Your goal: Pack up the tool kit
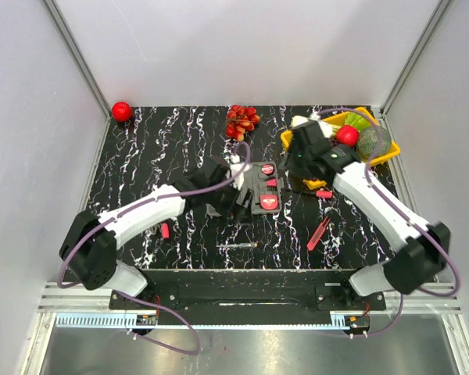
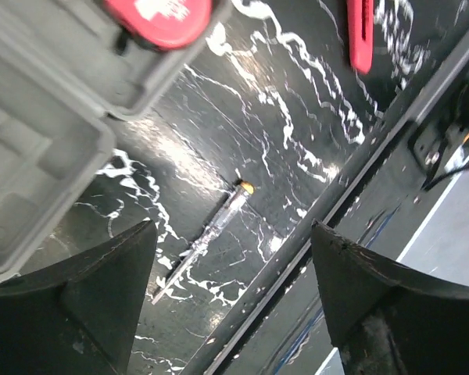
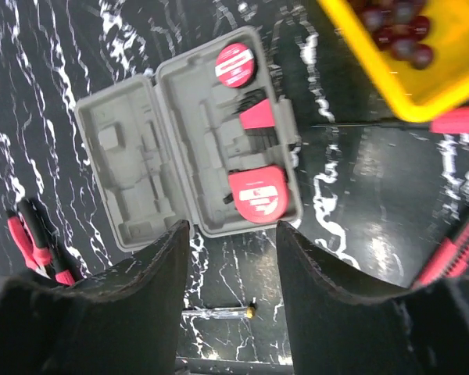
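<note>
The clear handle of the screwdriver [image 1: 245,245] is still outside the open case [image 1: 254,187], so my left gripper should next move down and back toward the front bar, onto that handle.
The grey tool kit case [image 1: 254,187] lies open mid-table. A round red tape [image 3: 234,64] and a red tape measure [image 3: 256,195] sit in its right half [image 3: 219,133]. Its left half [image 3: 129,172] holds nothing. My left gripper [image 1: 236,205] hovers at the middle of the case's near edge, open and holding nothing. A clear screwdriver [image 2: 211,234] lies on the table below it. My right gripper [image 1: 298,173] hangs open and empty between the case and the yellow tray. Red pliers [image 3: 35,246] lie left of the case, and a red knife [image 1: 319,233] lies to its right.
A yellow tray [image 1: 387,152] of fruit stands at the back right, with a red-handled tool [image 3: 457,119] at its near edge. A bunch of small red-orange fruit lies at the back centre and a red ball-like fruit [image 1: 122,111] in the back left corner. The table's front rail [image 2: 359,164] runs close by.
</note>
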Motion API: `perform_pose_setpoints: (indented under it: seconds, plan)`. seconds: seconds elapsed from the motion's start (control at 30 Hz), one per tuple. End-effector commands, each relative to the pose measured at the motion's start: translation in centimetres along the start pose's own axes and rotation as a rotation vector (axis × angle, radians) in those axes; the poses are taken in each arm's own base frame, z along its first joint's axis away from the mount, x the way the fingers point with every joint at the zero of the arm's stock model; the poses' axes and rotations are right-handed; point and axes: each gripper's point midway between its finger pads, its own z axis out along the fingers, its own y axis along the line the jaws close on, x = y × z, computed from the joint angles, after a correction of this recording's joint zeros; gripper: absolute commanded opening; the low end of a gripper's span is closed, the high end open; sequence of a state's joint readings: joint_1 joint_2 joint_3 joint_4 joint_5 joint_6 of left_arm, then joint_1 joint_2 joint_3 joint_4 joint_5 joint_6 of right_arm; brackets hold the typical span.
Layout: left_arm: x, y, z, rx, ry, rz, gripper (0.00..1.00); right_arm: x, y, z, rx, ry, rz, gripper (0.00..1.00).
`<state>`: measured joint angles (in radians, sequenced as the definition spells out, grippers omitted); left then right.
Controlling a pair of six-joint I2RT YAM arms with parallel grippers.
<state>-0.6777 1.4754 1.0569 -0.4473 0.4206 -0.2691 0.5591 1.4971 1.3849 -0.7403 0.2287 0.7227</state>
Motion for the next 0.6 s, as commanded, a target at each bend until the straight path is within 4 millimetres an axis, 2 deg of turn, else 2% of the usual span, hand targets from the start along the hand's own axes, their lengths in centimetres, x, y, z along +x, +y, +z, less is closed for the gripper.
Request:
perform_pose_setpoints:
  seconds: [0.0, 0.1, 0.23, 0.37, 0.57]
  plan:
    - [2.7, -0.3, 1.1, -0.080, 0.062, 0.212, 0.86, -0.4, -5.2, -3.4, 0.093, -0.026, 0.117, 0.55]
    - [5.7, -0.3, 2.8, -0.144, 0.173, 0.314, 0.88, -0.5, -6.6, -4.9, 0.096, -0.047, 0.152, 0.57]
    - [8.2, 1.6, 4.2, -0.289, 0.264, 0.403, 0.88, 0.4, -7.8, -5.9, 0.110, -0.045, 0.171, 0.58]
    - [7.9, 2.5, 5.2, -0.345, 0.270, 0.433, 0.87, 1.0, -8.3, -6.2, 0.104, -0.048, 0.186, 0.59]
    - [8.7, 2.1, 6.3, -0.358, 0.316, 0.494, 0.74, 0.9, -8.6, -6.2, 0.111, -0.050, 0.176, 0.60]
